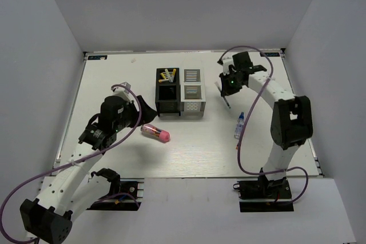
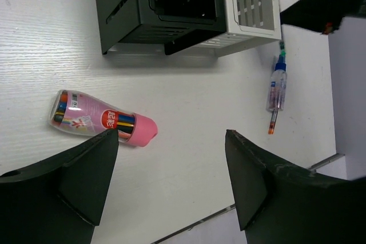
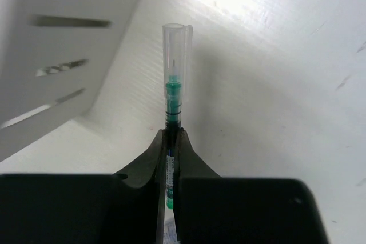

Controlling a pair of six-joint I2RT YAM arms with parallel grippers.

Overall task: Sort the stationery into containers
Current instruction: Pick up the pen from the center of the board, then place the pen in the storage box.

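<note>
Next, my right gripper lifts above the silver-white organizer's slotted side, then moves across and down over its empty rear cell (image 1: 192, 76), because that side blocks the pen's way.
My right gripper (image 1: 228, 91) is shut on a green pen (image 3: 174, 98) with a clear cap, held in the air just right of the silver-white organizer (image 1: 193, 91); that organizer's slotted wall (image 3: 51, 44) shows at the left of the right wrist view. The black organizer (image 1: 167, 92) adjoins it and holds yellow pens (image 1: 167, 75) in its rear cell. The pink-and-clear cylinder (image 1: 155, 133) lies on the table, also seen in the left wrist view (image 2: 100, 119). My left gripper (image 2: 171, 141) is open and empty above the table, just left of the cylinder. The blue-capped bottle (image 1: 239, 125) lies to the right.
A thin red-tipped pen (image 2: 273, 121) lies against the bottle (image 2: 277, 87). White walls enclose the table on three sides. The table's near edge (image 2: 217, 215) runs well in front of my left fingers. Purple cables loop beside both arms.
</note>
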